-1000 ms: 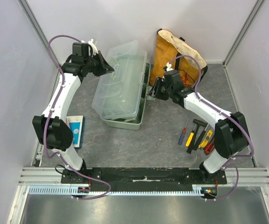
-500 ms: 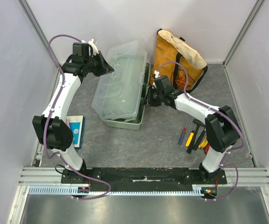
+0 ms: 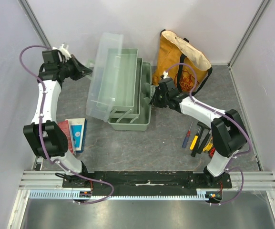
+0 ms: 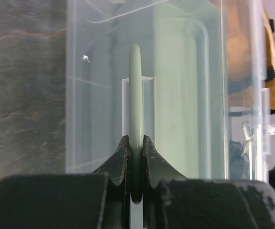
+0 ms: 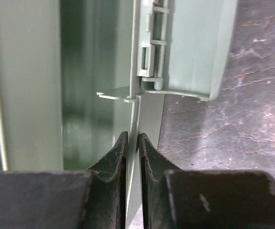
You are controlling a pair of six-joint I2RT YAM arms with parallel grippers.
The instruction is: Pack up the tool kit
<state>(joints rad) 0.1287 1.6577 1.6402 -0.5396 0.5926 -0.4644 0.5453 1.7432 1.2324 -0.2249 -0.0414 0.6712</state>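
Note:
The clear lid still overhangs the trays. Next, the left gripper moves down and away from the box point(image 5: 133, 157) toward the bare tabletop, then releases the handle.
The sage-green toolbox point(image 3: 130, 119) stands at the back middle with its trays folded out and its clear lid point(image 3: 104, 76) swung to the left. My left gripper point(image 3: 86, 71) is shut on the lid's green handle point(image 4: 136, 109), seen edge-on in the left wrist view. My right gripper point(image 3: 152, 101) is shut on the thin right wall of the box point(image 5: 133, 157). Several small hand tools point(image 3: 200, 137) with red, yellow and black handles lie on the table at the right.
A mustard-yellow tote bag point(image 3: 180, 59) leans on the back wall right of the box. Flat red and blue packets point(image 3: 75, 134) lie by the left arm. Walls enclose the table on three sides.
My left gripper has pulled left with the handle, swinging the clear lid open and spreading the trays. My right gripper moved onto the box's right wall and holds it.

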